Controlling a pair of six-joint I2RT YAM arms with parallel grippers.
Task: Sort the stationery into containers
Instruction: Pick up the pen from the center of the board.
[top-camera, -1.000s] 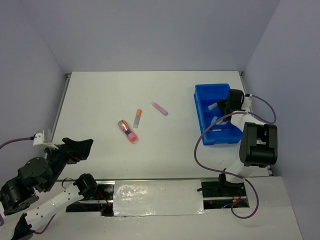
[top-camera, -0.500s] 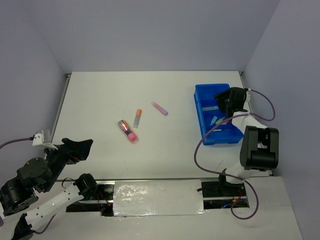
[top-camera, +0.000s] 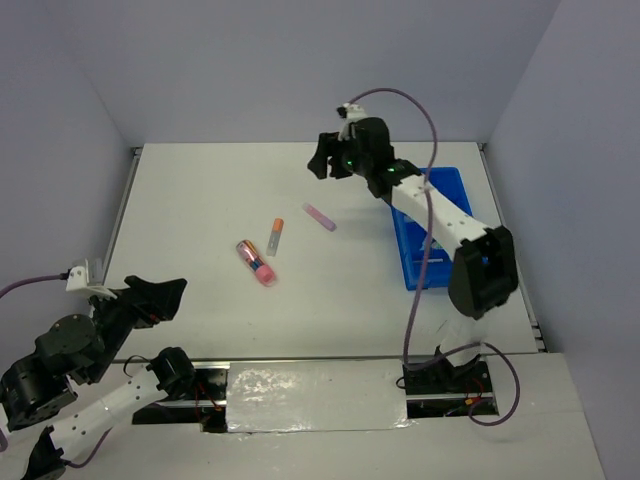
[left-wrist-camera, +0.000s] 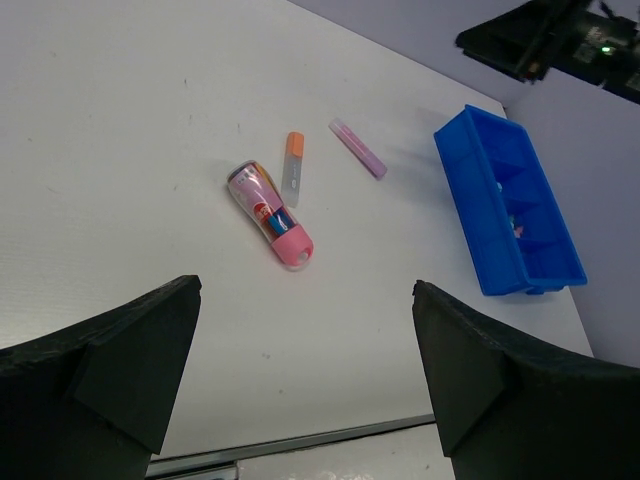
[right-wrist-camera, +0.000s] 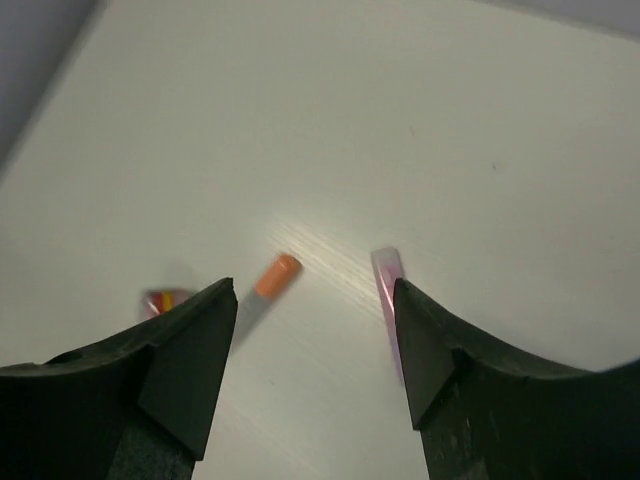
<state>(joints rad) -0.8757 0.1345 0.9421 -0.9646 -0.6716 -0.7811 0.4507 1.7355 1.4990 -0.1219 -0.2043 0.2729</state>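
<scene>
My right gripper is open and should next go down and back onto the lilac marker's end with the cap, which lies below and back from it, clear of the pen.
Three pieces lie mid-table: a lilac marker, an orange-capped grey pen and a stubby pink marker. They also show in the left wrist view as lilac marker, pen and pink marker. The blue tray stands at the right, partly behind the right arm; small pieces lie inside it. My right gripper is open and empty, above the table behind the lilac marker. My left gripper is open and empty at the near left.
A metal strip runs along the table's near edge. Grey walls close the table at back and sides. The right arm's purple cable arcs over the tray.
My right gripper left the blue tray and swung far left and back, now over the table behind the lilac marker. The left arm has not moved.
</scene>
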